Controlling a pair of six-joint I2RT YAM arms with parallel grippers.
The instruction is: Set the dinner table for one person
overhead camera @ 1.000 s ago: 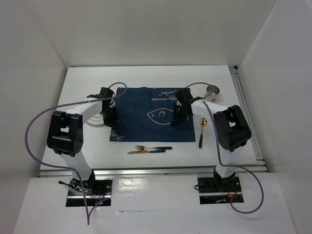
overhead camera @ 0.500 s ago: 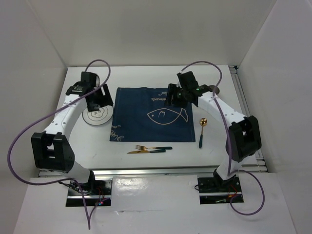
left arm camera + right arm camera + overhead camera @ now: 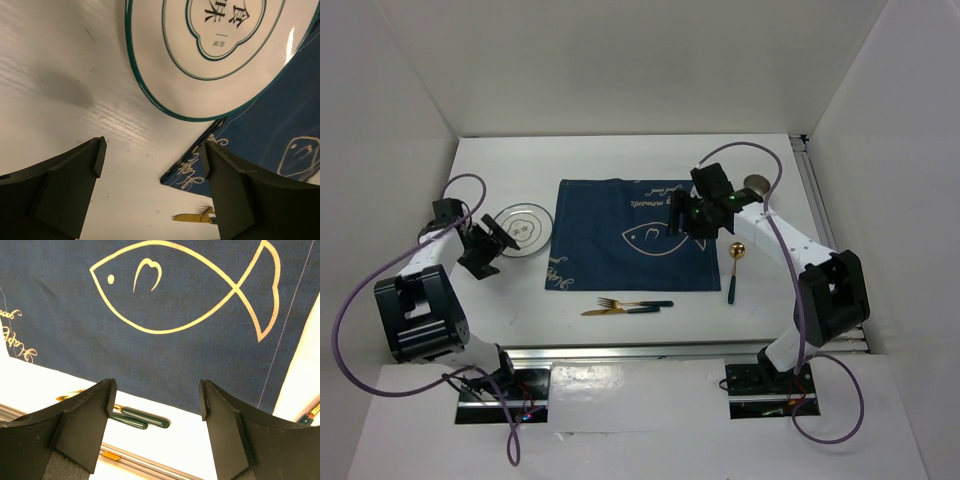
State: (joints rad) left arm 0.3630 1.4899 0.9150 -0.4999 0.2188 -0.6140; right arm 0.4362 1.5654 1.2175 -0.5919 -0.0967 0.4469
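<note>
The plate's near rim (image 3: pixel 149 97) is green and still beyond my left gripper's fingers, so my left gripper needs to move down and outward next, open, to close on it.
The dinner table (image 3: pixel 500 170) is a white top with metal rails. On it lies a navy placemat (image 3: pixel 620 235) with a fish drawing (image 3: pixel 185 290). A white plate with green rings (image 3: pixel 520 228) sits just off the mat's left edge (image 3: pixel 270 135). My left gripper (image 3: pixel 485 252) hovers open beside the plate's (image 3: pixel 215 50) near-left rim, empty (image 3: pixel 154 152). My right gripper (image 3: pixel 680 220) hangs open and empty over the mat's right half (image 3: pixel 157 392). A gold fork and knife with green handles (image 3: pixel 625 306) lie in front of the mat. A gold spoon (image 3: pixel 735 265) lies right of it.
A small metal cup (image 3: pixel 756 185) stands at the back right, behind the right arm. The fork tip (image 3: pixel 192 217) shows near the mat corner, and the green handles (image 3: pixel 142 417) lie just inside the front rail (image 3: pixel 150 460). White walls enclose three sides.
Both grippers were shut at the mat's side edges and are now open. The left arm swung out to the plate's left. The right arm lifted and hangs over the fish.
</note>
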